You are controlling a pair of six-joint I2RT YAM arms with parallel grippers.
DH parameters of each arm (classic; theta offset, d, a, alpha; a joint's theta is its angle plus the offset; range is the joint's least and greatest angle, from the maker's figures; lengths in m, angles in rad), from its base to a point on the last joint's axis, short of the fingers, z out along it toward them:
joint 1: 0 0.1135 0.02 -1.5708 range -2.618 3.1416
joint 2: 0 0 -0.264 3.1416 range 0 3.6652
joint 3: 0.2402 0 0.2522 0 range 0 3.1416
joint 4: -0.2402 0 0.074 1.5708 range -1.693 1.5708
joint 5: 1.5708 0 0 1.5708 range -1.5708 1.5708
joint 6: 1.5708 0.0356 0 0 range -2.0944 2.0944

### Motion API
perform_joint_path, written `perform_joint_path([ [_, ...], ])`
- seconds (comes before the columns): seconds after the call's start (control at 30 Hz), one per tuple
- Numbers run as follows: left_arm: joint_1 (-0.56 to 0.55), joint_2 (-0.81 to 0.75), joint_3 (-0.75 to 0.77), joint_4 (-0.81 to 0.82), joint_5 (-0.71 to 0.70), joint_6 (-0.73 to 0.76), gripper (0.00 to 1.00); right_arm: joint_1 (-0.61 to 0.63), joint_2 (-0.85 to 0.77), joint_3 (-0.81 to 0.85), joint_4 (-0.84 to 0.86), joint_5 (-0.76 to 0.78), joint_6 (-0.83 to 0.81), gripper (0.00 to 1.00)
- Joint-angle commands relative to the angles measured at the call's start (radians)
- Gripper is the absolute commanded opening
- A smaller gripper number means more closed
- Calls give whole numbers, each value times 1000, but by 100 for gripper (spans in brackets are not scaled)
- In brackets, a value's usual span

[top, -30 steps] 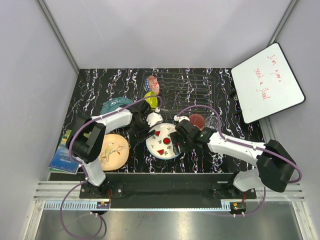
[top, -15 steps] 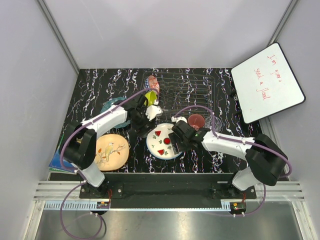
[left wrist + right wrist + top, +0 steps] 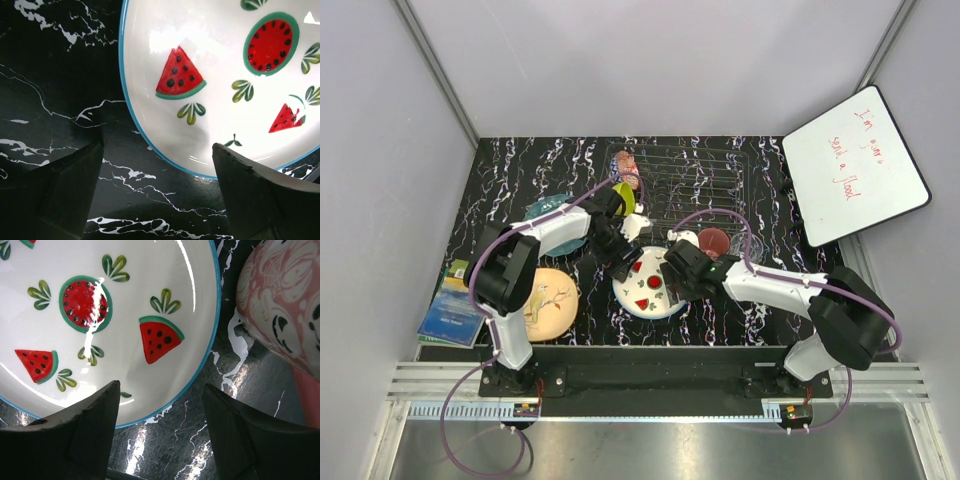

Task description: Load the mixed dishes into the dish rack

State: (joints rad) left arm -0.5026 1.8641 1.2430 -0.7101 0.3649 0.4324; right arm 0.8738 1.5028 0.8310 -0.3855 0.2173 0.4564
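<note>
Next, my left gripper stays low and closes across the white plate's blue rim point(image 3: 158, 152), which lies between its open fingers.
The white plate with red slices point(image 3: 645, 288) lies flat on the black marbled table, and both grippers are low at its rim. My left gripper point(image 3: 627, 262) is open at its upper-left edge; the left wrist view shows the plate point(image 3: 225, 75) with its blue rim reaching between the jaws of the gripper point(image 3: 157, 200). My right gripper point(image 3: 667, 282) is open at the plate's right edge; the right wrist view shows the plate point(image 3: 100, 315), the gripper point(image 3: 160, 435) and the pink mug point(image 3: 285, 300) beside it. The dish rack point(image 3: 705, 175) holds the red patterned bowl point(image 3: 625, 165) and lime-yellow bowl point(image 3: 624, 197) at its left end.
The pink mug point(image 3: 713, 240) and clear glass point(image 3: 746, 246) stand right of the plate. The teal plate point(image 3: 542, 212) and peach floral plate point(image 3: 548, 302) lie on the left. A blue-green book point(image 3: 450, 312) lies at the far left, and a white board point(image 3: 855, 165) leans at the back right.
My left gripper rose slightly and moved a little sideways at the plate's upper-left rim. My right gripper moved down slightly at the plate's right rim.
</note>
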Motion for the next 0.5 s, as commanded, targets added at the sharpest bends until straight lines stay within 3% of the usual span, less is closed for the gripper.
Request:
perform_joint_path([
  [0.0, 4, 20, 18, 26, 45, -18, 94, -18, 3, 8, 37, 22, 21, 74],
  [0.47, 13, -40, -188, 113, -118, 89, 86, -52, 117, 43, 66, -36, -9, 74],
])
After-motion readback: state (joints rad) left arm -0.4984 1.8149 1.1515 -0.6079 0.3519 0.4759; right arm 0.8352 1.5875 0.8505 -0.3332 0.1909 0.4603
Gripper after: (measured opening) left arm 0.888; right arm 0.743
